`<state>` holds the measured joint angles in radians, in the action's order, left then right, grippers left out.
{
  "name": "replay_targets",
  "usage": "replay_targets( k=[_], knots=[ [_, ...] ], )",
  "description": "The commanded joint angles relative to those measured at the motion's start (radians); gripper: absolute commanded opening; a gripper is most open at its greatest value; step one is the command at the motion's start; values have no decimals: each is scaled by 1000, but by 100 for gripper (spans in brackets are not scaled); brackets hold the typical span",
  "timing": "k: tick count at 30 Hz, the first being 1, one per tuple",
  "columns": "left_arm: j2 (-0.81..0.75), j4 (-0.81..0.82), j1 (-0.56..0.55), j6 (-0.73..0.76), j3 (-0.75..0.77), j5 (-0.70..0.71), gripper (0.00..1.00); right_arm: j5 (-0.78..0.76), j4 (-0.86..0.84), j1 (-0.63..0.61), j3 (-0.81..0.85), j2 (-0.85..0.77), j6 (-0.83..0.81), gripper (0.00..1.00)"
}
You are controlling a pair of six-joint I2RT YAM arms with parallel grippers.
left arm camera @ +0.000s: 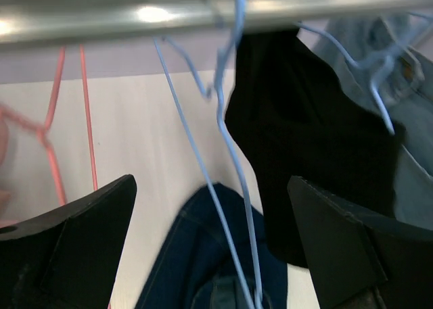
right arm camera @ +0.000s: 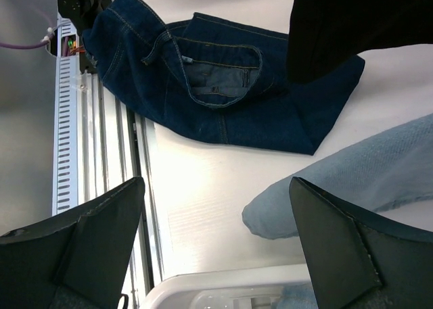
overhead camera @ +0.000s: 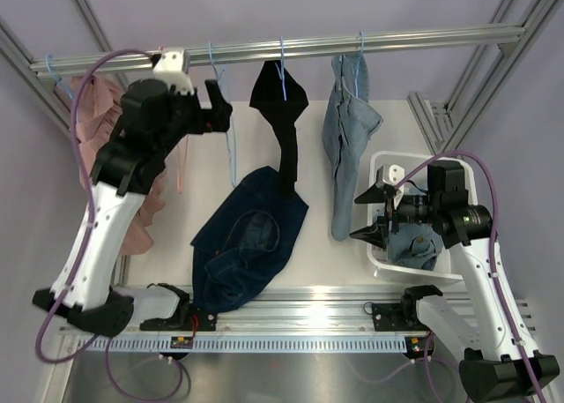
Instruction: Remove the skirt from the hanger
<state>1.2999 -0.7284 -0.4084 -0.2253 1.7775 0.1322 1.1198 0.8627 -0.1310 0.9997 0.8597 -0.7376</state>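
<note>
The skirt's stitched waist edge [overhead camera: 272,244] lies gaping open below the bare hanger [overhead camera: 231,147] and nearer the robot's base, so the left gripper will move down and back from the hanger to it next.
The dark blue denim skirt [overhead camera: 251,244] lies crumpled on the table, off any hanger; it also shows in the left wrist view [left arm camera: 196,268] and the right wrist view [right arm camera: 216,86]. A bare light blue wire hanger [overhead camera: 231,147] hangs from the rail [overhead camera: 282,48], with its wires [left arm camera: 230,153] running down between my left fingers. My left gripper [overhead camera: 220,112] is open and empty, right beside that hanger just below the rail. My right gripper [overhead camera: 370,213] is open and empty, at the left wall of the white bin [overhead camera: 381,169].
A black garment [overhead camera: 280,112] and light blue jeans [overhead camera: 348,138] hang on blue hangers to the right. Pink clothing [overhead camera: 97,112] and a pink hanger [left arm camera: 88,120] hang at the left. The bin holds light denim [overhead camera: 414,244]. An aluminium frame borders the table.
</note>
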Motion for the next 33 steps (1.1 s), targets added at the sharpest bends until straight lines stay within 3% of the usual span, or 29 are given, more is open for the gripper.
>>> replay_targets(
  k=[1,8,11,16,19,28,31,33],
  knots=[
    [-180,106,2,27,-122,-143,99,31,44,-2,17,1,-74,97],
    [-552,124,2,5,-510,-344,99,37,38,-2,-6,7,-91,99],
    [-669,106,2,-113,-680,-431,91,31,35,-2,-30,10,-124,99],
    [-773,-12,-23,-225,-864,-399,88,35,160,-2,-7,58,-262,100],
    [-804,-86,-23,-282,-930,-359,99,14,243,-2,2,76,-355,99],
    [-783,-85,-75,-468,-1155,-307,99,12,358,-38,50,169,-384,99],
    [-717,-60,-191,-514,-1182,-260,99,-32,368,-93,62,197,-372,99],
    [-644,-51,-346,-554,-1156,-168,94,-52,361,-127,68,211,-359,99]
  ],
)
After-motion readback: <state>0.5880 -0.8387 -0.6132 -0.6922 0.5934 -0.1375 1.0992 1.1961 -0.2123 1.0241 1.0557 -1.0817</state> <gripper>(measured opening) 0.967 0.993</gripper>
